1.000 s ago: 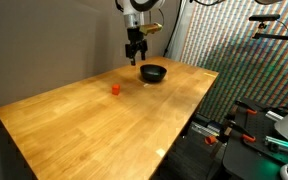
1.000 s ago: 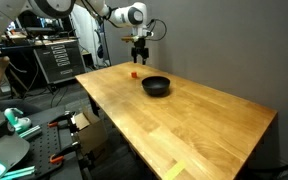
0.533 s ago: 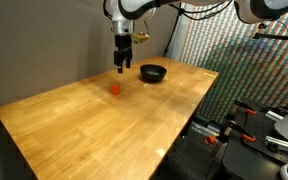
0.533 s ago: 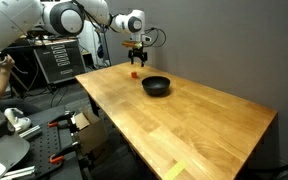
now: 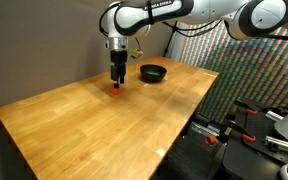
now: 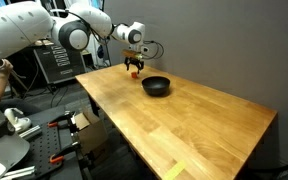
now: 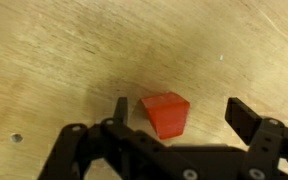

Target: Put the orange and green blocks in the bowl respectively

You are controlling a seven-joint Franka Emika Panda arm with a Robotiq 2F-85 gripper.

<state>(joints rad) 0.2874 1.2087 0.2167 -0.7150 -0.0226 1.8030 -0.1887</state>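
Note:
My gripper will next go the short way down around the orange block [image 5: 115, 89] [image 7: 166, 114] and close, because the block already lies between my open fingers with gaps beside it.
The orange block [image 7: 166, 114] lies on the wooden table between my open fingers in the wrist view, closer to the left finger, with a gap on each side. In both exterior views my gripper [image 5: 116, 84] [image 6: 133, 69] hangs straight down over the orange block [image 5: 115, 89], nearly at table height. The black bowl [image 5: 153, 72] [image 6: 156, 86] stands on the table a short way from the gripper. Something small and green shows inside the black bowl in exterior view 1.
The wooden table [image 5: 104, 125] [image 6: 184, 125] has a dark wall along one side. Racks and equipment [image 6: 54, 60] and tool clutter [image 5: 259, 125] stand beyond the table's other edges.
My gripper has moved across to the orange block and dropped down so its open fingers are just above the block.

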